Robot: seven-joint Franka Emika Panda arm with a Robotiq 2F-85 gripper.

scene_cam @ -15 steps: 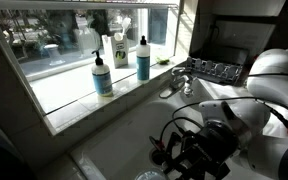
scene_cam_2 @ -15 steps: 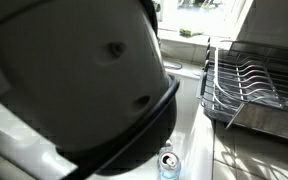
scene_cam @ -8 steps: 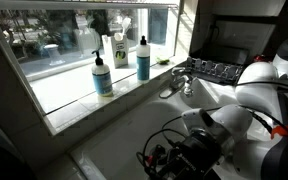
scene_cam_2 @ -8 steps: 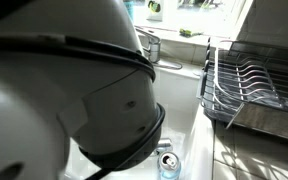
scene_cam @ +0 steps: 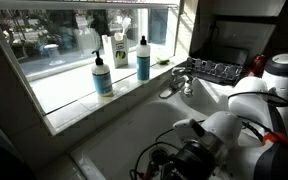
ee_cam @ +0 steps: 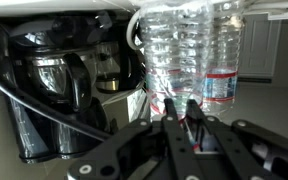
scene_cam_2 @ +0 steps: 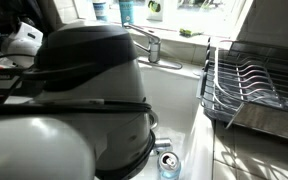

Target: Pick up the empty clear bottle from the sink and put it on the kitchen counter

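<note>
I will next ease my gripper slightly toward the dark appliances and open its fingers to release the bottle's near end (ee_cam: 179, 98), as the bottle already stands beside another.
In the wrist view the empty clear bottle (ee_cam: 189, 50), ribbed and see-through with a label band, stands just beyond my gripper (ee_cam: 182, 103). The two black fingers (ee_cam: 170, 125) sit close together, shut on the bottle's near end. In an exterior view the gripper (scene_cam: 172, 160) is a dark mass of links and cables low over the white sink (scene_cam: 114, 140); the bottle is hidden there. In an exterior view the arm's white body fills the left side and covers most of the sink (scene_cam_2: 184, 110). A white strip of kitchen counter (scene_cam_2: 206, 140) borders the basin.
A chrome faucet (scene_cam: 181, 82) (scene_cam_2: 149, 42) stands at the basin's back. Blue-labelled soap bottles (scene_cam: 103, 75) line the window ledge. A wire dish rack (scene_cam_2: 254, 85) sits beside the basin. A small can-like thing (scene_cam_2: 166, 161) stands in the sink. Dark appliances (ee_cam: 54, 85) show beyond the bottle.
The gripper has stayed shut. The arm has swung: its dark wrist has slid left and lower over the basin, and its white body has turned in the close view. The can has not moved.
</note>
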